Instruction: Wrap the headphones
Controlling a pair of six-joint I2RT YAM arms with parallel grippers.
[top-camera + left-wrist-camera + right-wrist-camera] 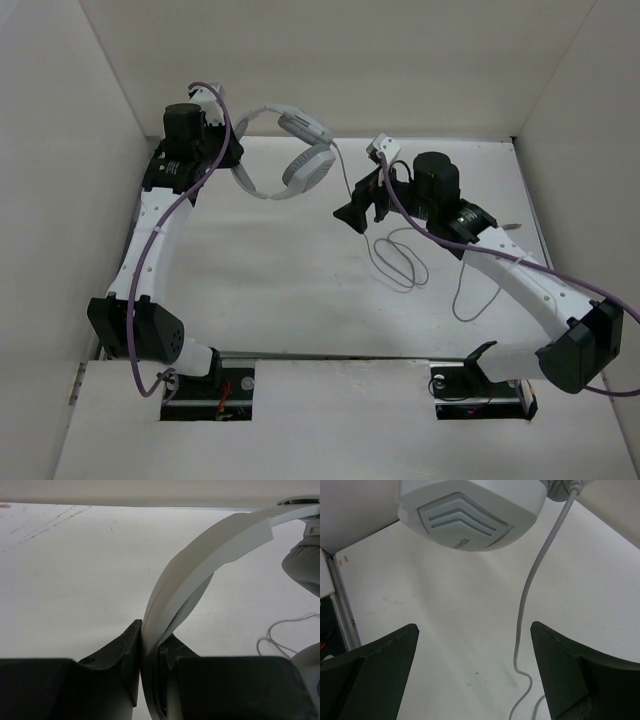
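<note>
Next I should lower my right gripper and shift toward the left in the top view onto the thin grey cable (349, 190), since it drops between my open fingers.
The white and grey headphones (297, 152) hang in the air at the back of the table, held by the headband (200, 560). My left gripper (236, 152) is shut on the headband; in the left wrist view the band is pinched between the two black fingers (150, 650). One earcup (470, 510) hangs just above and ahead of my right gripper (475, 635), which is open and empty. The thin grey cable (525, 605) drops from the earcup between the right fingers, nearer the right one, touching neither. It lies in loose loops on the table (400, 262).
White walls (100, 90) close in the left, back and right of the white table (270, 290). Purple arm cables (180, 200) run along both arms. The cable's far end trails by the right arm's forearm (470, 300).
</note>
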